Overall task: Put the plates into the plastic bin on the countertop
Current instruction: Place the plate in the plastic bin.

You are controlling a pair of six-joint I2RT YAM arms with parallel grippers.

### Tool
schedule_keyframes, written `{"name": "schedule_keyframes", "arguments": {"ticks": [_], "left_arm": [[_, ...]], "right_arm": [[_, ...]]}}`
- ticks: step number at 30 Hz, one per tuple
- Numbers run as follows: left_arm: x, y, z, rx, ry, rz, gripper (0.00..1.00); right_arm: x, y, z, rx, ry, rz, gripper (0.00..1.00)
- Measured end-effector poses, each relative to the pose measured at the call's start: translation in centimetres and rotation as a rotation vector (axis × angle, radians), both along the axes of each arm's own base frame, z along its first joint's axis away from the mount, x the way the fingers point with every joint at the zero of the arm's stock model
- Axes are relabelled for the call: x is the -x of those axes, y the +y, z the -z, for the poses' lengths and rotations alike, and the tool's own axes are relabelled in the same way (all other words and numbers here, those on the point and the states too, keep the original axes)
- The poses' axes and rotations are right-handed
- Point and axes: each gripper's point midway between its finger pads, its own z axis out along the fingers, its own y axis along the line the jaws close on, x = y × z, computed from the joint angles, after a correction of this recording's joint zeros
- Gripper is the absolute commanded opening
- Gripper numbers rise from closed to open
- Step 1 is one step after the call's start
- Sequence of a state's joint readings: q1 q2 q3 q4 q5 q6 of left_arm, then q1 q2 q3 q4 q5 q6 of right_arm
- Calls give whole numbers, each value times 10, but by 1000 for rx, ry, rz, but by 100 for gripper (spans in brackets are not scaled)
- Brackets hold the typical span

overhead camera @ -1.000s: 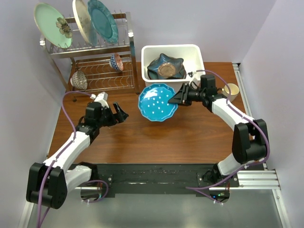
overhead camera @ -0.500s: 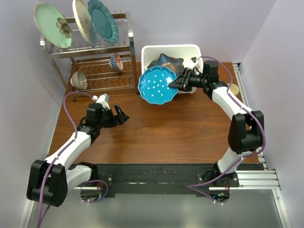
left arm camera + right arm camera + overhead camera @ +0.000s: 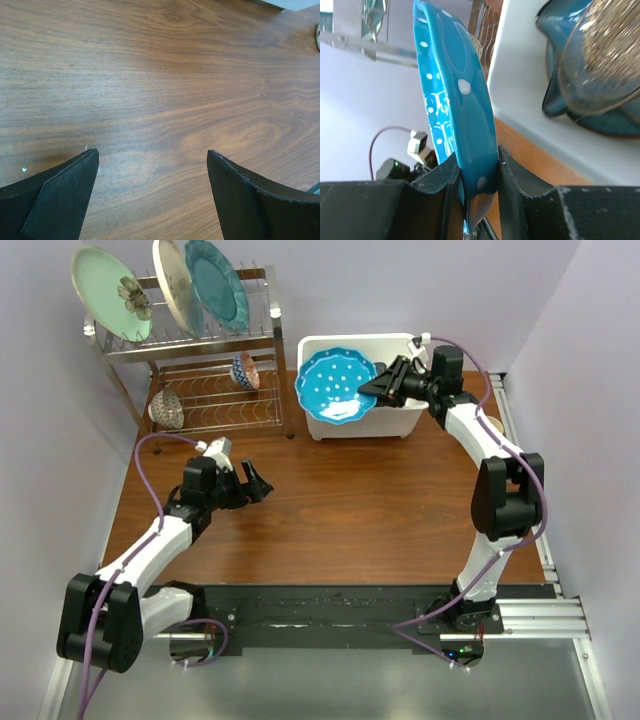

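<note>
My right gripper will next move the blue scalloped plate (image 3: 337, 385) outward, because it sticks out over the bin's near side. Then it will lower the plate onto the plates inside.
My right gripper (image 3: 381, 388) (image 3: 477, 167) is shut on the rim of the blue scalloped white-dotted plate (image 3: 337, 385) (image 3: 455, 95). It holds the plate tilted over the left part of the white plastic bin (image 3: 372, 422) (image 3: 520, 75). Inside the bin lies a dark-blue star-shaped plate (image 3: 565, 100), hidden in the top view by the blue one. The mint flower plate (image 3: 110, 295) and the dark-rimmed cream plate (image 3: 170, 285) stand in the rack. My left gripper (image 3: 255, 483) (image 3: 152, 155) hovers open and empty over the countertop (image 3: 340, 510).
A chrome wire dish rack (image 3: 200, 390) stands at the back left, next to the bin. It holds a plain teal plate (image 3: 217, 282) on top and two small patterned bowls (image 3: 245, 370) below. Walls close in on both sides.
My right gripper has carried the blue plate from above the table's middle back and up to the bin. The left arm has stayed put.
</note>
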State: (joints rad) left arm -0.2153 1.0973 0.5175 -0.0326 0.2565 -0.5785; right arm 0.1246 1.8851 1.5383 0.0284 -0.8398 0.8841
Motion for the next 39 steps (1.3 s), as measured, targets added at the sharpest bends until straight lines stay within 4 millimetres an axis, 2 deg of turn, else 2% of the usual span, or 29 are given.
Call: {"name": "schedule_keyframes", "arguments": {"ticks": [14, 27, 36, 39], "left_arm": [[2, -3, 5, -5, 12, 29, 93], [2, -6, 3, 2, 9, 50, 92], [2, -6, 2, -4, 3, 62, 92], [2, -7, 2, -2, 4, 64, 92]], "right_arm": [[-62, -25, 13, -28, 35, 104, 0], [-79, -32, 29, 11, 66, 156, 0], [-95, -38, 78, 60, 145, 202, 0], [-97, -38, 80, 59, 142, 195, 0]]}}
